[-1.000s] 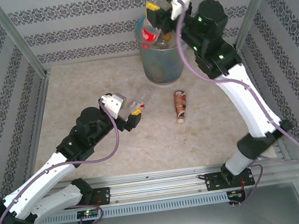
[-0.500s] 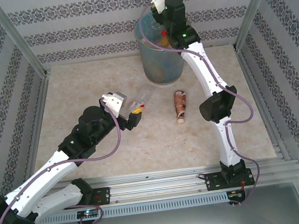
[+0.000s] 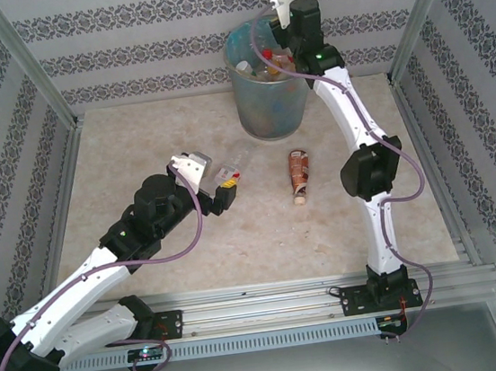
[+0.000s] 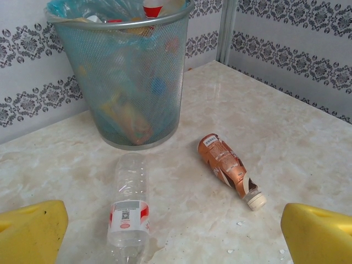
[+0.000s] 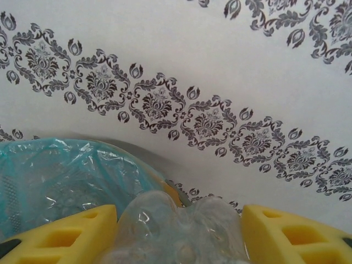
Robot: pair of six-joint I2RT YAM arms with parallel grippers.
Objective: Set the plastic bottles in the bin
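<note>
I will next move my right gripper a little across and down to release the bottle inside the bin, since the bin's open middle is beside it, toward my left gripper's side.
My right gripper (image 3: 277, 42) hangs over the right side of the bin's mouth. In the right wrist view its yellow fingers (image 5: 66, 228) are shut on the base of a clear plastic bottle (image 5: 181, 236), with the bin's blue bag (image 5: 60, 176) just beyond. The grey mesh bin (image 3: 267, 102) holds several bottles. My left gripper (image 3: 222, 194) is open high above the table, right in front of a clear bottle with a red label (image 3: 231, 170) (image 4: 129, 206) that lies on its side. A brown-labelled bottle (image 3: 299, 176) (image 4: 225, 168) lies to its right. Nothing sits between the left gripper's fingers (image 4: 30, 231).
Patterned walls and metal posts (image 3: 29, 58) close in the marble tabletop (image 3: 151, 134) on three sides. The bin stands against the back wall. The right arm's elbow (image 3: 371, 170) hangs above the table's right side.
The right arm has stretched out and straightened, carrying its bottle from high above the bin's rim to lower over the bin's right side. The left arm has barely moved.
</note>
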